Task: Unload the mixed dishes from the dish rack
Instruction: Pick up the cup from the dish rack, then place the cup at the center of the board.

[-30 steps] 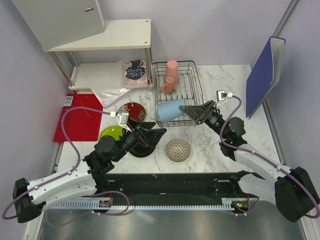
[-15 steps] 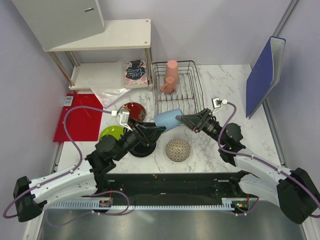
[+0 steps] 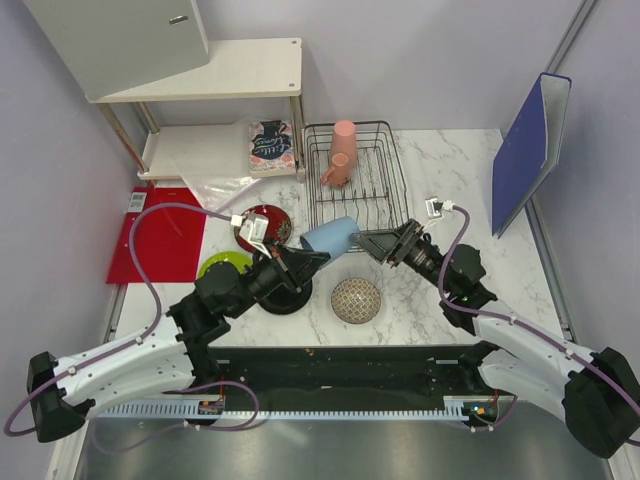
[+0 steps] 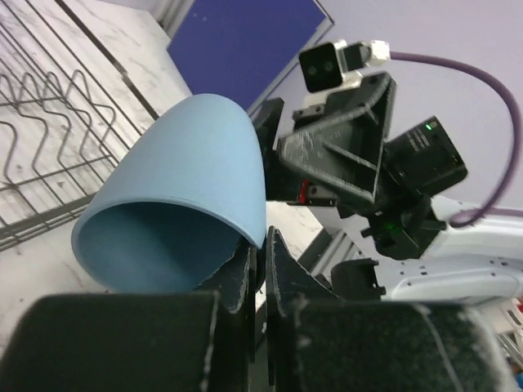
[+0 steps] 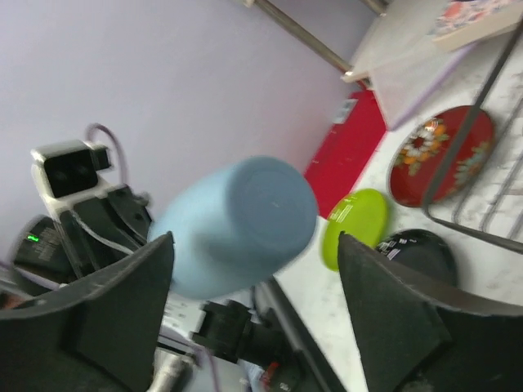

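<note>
The light-blue cup (image 3: 330, 237) hangs on its side, so my left gripper needs to turn it and lower it onto the dark red plate to release it upright.
A light-blue cup (image 3: 330, 237) hangs on its side just in front of the dish rack (image 3: 385, 190). My left gripper (image 3: 312, 258) is shut on its rim (image 4: 263, 245), one finger inside the cup (image 4: 188, 171). The right gripper (image 3: 368, 240) is open, its fingers (image 5: 131, 302) wide on either side of the cup's base (image 5: 237, 224), apart from it. A tall pink cup (image 3: 344, 138) and a small pink mug (image 3: 336, 170) remain in the rack. On the table lie a dark red plate (image 3: 265, 225), a lime-green plate (image 3: 222, 265), a black plate (image 3: 290, 297) and a beige bowl (image 3: 356, 300).
A white shelf (image 3: 230, 70) stands at the back left with a floral packet (image 3: 270, 145) on its lower board. A red mat (image 3: 160, 235) lies at the left, with a clear plastic bag (image 3: 215, 185) near it. A blue folder (image 3: 530, 150) leans at the right wall.
The right gripper carried the light-blue cup out of the rack's front toward the left arm. The left gripper closed on the cup's rim and the right jaws opened off it.
</note>
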Motion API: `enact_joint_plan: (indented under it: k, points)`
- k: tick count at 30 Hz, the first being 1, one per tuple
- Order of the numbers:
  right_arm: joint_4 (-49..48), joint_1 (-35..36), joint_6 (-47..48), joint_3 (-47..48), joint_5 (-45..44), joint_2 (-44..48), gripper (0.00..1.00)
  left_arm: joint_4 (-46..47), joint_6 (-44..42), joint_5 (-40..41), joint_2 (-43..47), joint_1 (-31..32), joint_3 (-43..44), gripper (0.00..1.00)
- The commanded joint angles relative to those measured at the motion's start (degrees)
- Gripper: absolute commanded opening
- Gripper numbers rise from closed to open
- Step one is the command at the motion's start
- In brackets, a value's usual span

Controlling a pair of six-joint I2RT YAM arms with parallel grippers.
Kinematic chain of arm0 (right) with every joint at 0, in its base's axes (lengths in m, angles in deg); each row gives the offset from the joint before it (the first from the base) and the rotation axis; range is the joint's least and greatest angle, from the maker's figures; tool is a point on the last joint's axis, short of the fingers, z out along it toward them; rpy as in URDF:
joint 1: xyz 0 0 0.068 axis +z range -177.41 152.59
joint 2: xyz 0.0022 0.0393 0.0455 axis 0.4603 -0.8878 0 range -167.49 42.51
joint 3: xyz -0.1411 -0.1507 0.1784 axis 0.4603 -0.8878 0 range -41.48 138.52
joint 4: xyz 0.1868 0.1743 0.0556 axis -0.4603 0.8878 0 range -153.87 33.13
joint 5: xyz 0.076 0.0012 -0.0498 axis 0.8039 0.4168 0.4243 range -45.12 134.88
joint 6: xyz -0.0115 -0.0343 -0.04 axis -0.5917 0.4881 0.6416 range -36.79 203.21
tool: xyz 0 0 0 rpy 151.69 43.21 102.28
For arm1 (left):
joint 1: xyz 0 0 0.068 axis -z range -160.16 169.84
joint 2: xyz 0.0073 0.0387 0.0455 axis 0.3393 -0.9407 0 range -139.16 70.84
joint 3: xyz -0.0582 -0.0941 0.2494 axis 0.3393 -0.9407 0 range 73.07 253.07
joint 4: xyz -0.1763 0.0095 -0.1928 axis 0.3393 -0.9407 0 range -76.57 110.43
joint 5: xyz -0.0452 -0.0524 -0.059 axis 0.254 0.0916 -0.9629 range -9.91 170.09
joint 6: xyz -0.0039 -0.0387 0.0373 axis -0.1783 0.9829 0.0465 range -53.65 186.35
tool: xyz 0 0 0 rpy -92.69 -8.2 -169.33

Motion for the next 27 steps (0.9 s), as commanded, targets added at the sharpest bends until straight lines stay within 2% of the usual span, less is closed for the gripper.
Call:
enact_joint_plan:
  k: [1, 3, 4, 6, 7, 8, 10, 11, 12, 13, 16, 19, 21, 27]
  points:
    - [19.6, 0.9, 12.2, 5.7, -4.1, 4.3, 0.98, -15.6, -5.6, 7.1, -0.1, -0.1, 8.7, 0.02]
    - [27.4, 0.9, 17.2, 8.9, -10.0, 6.2, 0.98, -22.1, -7.4, 10.3, -1.1, -0.1, 14.1, 0.02]
    - [34.4, 0.9, 18.6, 9.9, -12.2, 6.6, 0.98, -26.2, -9.1, 14.7, -1.7, -0.2, 16.3, 0.02]
    - [40.6, 0.9, 21.9, 12.7, -17.0, 7.7, 0.98, -36.6, -11.3, 19.6, -3.9, -0.4, 23.2, 0.02]
    - [45.6, 0.9, 22.6, 13.4, -21.7, 8.0, 0.98, -40.1, -11.8, 25.6, -5.3, -0.6, 25.6, 0.02]
    - [48.1, 0.9, 23.0, 14.7, -24.0, 8.0, 0.98, -49.0, -11.5, 29.1, -6.7, -0.7, 30.8, 0.02]
    - [52.6, 0.9, 23.1, 15.4, -28.5, 8.0, 0.98, -56.0, -10.7, 34.3, -11.8, -3.5, 37.5, 0.02]
    - [53.5, 0.9, 22.9, 15.8, -29.4, 8.0, 0.98, -62.6, -10.0, 34.3, -13.6, -5.4, 39.4, 0.02]
    - [54.2, 0.9, 22.8, 15.9, -30.0, 7.7, 0.98, -64.8, -9.3, 32.9, -15.6, -8.0, 41.2, 0.02]
    - [55.3, 1.0, 22.4, 15.9, -31.0, 7.5, 0.98, -66.5, -9.2, 26.5, -18.8, -14.8, 43.9, 0.02]
    - [56.3, 1.0, 21.9, 16.2, -31.7, 6.9, 0.98, -68.8, -9.0, 13.7, -25.8, -26.5, 46.1, 0.02]
    - [57.0, 1.0, 22.4, 16.7, -30.8, 6.5, 0.98, -68.8, -9.8, 8.1, -32.0, -31.5, 49.7, 0.02]
    - [57.8, 1.1, 23.1, 17.0, -30.4, 6.7, 0.98, -69.5, -11.8, 3.8, -39.3, -33.2, 52.3, 0.02]
    - [62.6, 1.1, 23.1, 20.1, -30.3, 5.7, 0.98, -73.6, -14.6, 1.2, -54.8, -34.2, 64.0, 0.02]
